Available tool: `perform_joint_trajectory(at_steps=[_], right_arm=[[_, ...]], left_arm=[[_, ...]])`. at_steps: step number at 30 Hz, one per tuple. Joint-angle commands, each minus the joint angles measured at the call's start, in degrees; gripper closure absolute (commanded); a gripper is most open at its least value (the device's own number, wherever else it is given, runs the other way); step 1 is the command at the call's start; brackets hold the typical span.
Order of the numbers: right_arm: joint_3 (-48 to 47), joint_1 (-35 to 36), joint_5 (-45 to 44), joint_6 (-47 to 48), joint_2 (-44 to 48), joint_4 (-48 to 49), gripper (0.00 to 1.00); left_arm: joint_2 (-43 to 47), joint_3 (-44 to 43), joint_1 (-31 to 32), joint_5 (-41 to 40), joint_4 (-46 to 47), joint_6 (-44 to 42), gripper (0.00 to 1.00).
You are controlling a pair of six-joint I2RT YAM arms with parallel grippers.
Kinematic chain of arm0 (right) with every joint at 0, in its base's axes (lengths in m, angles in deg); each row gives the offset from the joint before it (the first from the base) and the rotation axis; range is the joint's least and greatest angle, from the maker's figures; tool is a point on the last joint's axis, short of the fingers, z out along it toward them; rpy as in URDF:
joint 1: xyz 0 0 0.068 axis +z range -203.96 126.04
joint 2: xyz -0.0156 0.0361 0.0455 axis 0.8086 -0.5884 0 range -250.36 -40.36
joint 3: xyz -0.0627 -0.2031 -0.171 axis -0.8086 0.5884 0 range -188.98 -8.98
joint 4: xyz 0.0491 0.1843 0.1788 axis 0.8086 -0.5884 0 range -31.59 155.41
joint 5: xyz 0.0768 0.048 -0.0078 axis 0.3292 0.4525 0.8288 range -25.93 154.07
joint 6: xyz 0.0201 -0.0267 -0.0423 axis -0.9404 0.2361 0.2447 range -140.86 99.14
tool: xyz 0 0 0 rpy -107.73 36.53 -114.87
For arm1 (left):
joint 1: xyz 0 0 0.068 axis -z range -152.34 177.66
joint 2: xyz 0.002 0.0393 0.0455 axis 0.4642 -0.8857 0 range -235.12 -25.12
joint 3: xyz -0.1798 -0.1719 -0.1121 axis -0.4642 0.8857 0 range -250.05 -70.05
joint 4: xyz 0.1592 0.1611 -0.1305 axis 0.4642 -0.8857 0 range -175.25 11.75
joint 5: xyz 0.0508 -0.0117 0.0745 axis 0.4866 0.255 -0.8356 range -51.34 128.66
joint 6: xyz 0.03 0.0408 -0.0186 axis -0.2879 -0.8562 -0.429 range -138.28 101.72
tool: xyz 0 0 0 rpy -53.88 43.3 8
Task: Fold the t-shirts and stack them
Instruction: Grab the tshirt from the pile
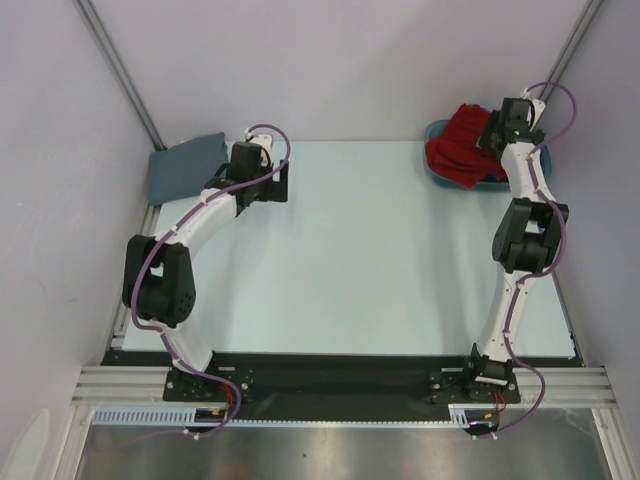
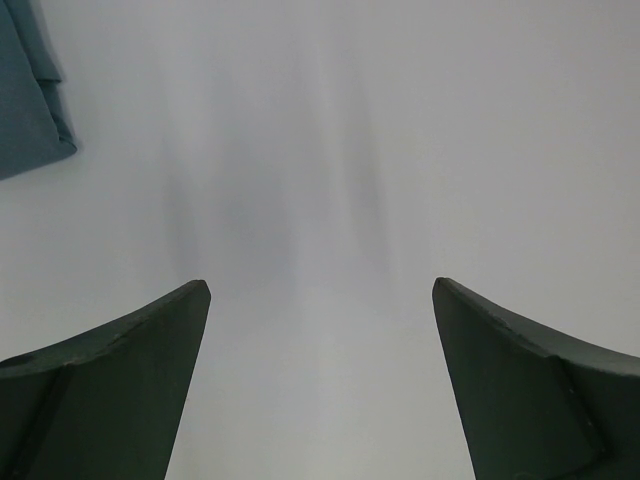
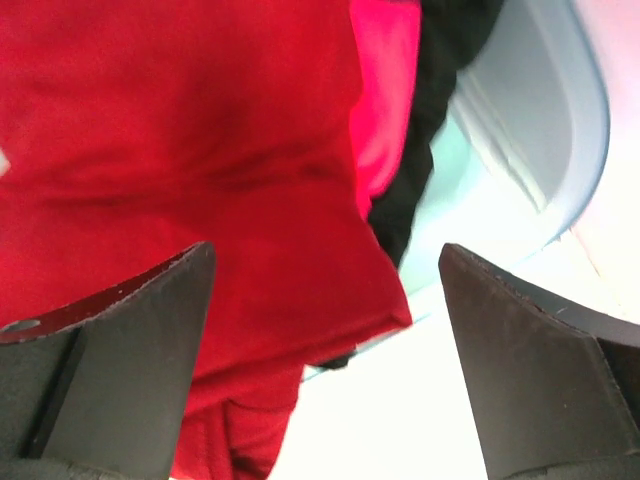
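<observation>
My right gripper is going down into the basket (image 1: 438, 130) next, moving over the red shirt's corner (image 1: 498, 172), and will close there, because this shirt is on top of the pink and black ones.
A folded slate grey t-shirt (image 1: 186, 165) lies at the table's far left; its corner shows in the left wrist view (image 2: 28, 95). My left gripper (image 1: 283, 183) is open and empty over bare table to its right. A deep red t-shirt (image 1: 462, 145) is heaped in the teal basket (image 1: 438, 130) at the far right. My right gripper (image 1: 490, 135) is open and hovers over the red shirt (image 3: 180, 150), holding nothing. Under it, hot pink (image 3: 385, 90) and black (image 3: 420, 140) shirts show. The bright blue shirt is out of view.
The light table (image 1: 360, 250) has grey walls at the back and sides. The basket's pale rim (image 3: 560, 120) lies to the right of the right gripper's fingers. The arm bases stand at the near edge.
</observation>
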Motion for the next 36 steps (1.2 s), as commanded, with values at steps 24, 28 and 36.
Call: perform_joint_trajectory(at_steps=[24, 28, 36], right_arm=[[-5.63, -2.90, 7.73, 0.71, -5.84, -0.41, 0.14], [-8.70, -3.60, 10.53, 0.10, -8.12, -2.07, 0.42], [-5.20, -3.60, 17.83, -1.66, -6.29, 0.47, 1.00]], left_arm=[[-3.26, -3.04, 0.08, 3.48, 1.48, -0.46, 0.00], [-4.58, -3.92, 0.08, 3.66, 1.22, -0.37, 0.00], [-4.33, -4.10, 0.08, 5.50, 0.51, -0.11, 0.00]])
